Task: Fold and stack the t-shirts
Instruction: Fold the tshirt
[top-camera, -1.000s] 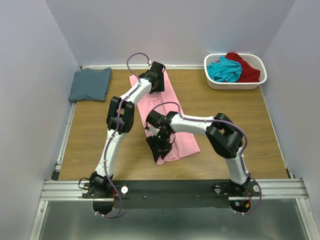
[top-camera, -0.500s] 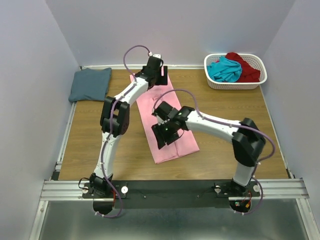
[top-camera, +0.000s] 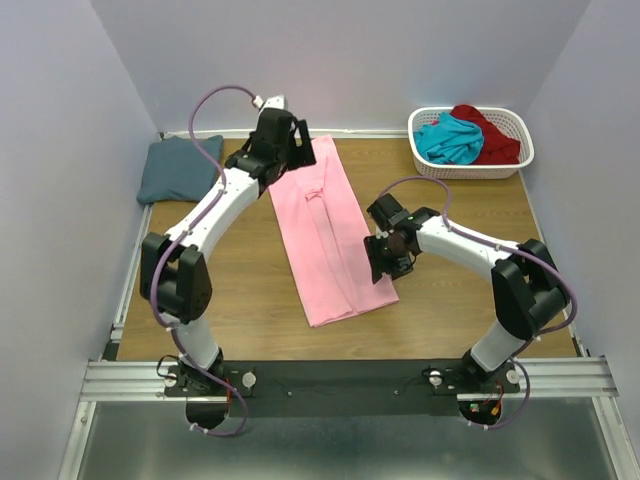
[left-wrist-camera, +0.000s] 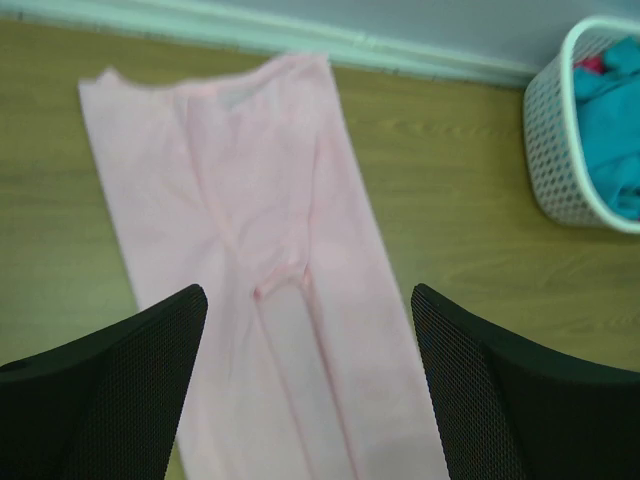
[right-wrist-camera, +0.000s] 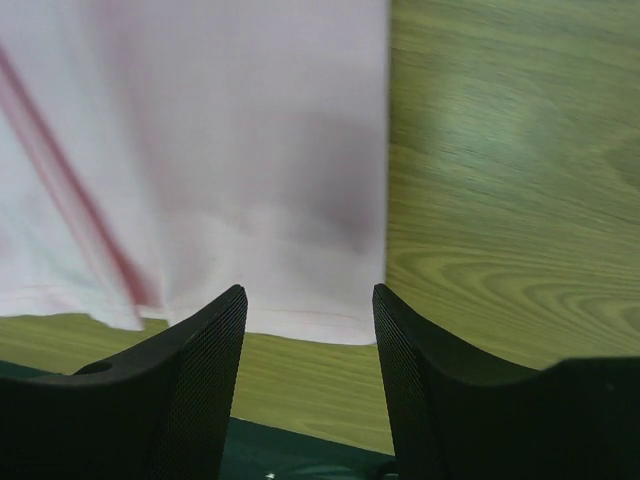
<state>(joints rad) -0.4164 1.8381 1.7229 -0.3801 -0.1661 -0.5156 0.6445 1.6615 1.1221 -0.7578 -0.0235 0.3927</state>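
Observation:
The t-shirt's near corner on the basket side lies flat, below and back from my right gripper. Next, my right gripper should go down and back onto that corner while open, then close.
The light pink t-shirt (top-camera: 325, 235) lies flat on the table (top-camera: 460, 310) as a long folded strip, running from the back wall toward the front. It covers part of the left wrist view (left-wrist-camera: 270, 250) and the right wrist view (right-wrist-camera: 200, 160). My left gripper (top-camera: 283, 150) is open and empty above the strip's far end. My right gripper (top-camera: 388, 255) is open and empty over the strip's near right edge. A folded slate blue-grey t-shirt (top-camera: 180, 168) lies at the back left. The teal t-shirt (top-camera: 448, 138) and dark red t-shirt (top-camera: 490, 135) sit crumpled in the basket.
The white slotted basket (top-camera: 470, 168) stands at the back right corner and shows in the left wrist view (left-wrist-camera: 560, 150). Walls close in the back and both sides. A metal rail (top-camera: 340, 378) runs along the near edge.
Both grippers have let go of the pink shirt and drawn apart. The left arm swung left and back, the right gripper moved right to the strip's edge. The strip now lies uncovered.

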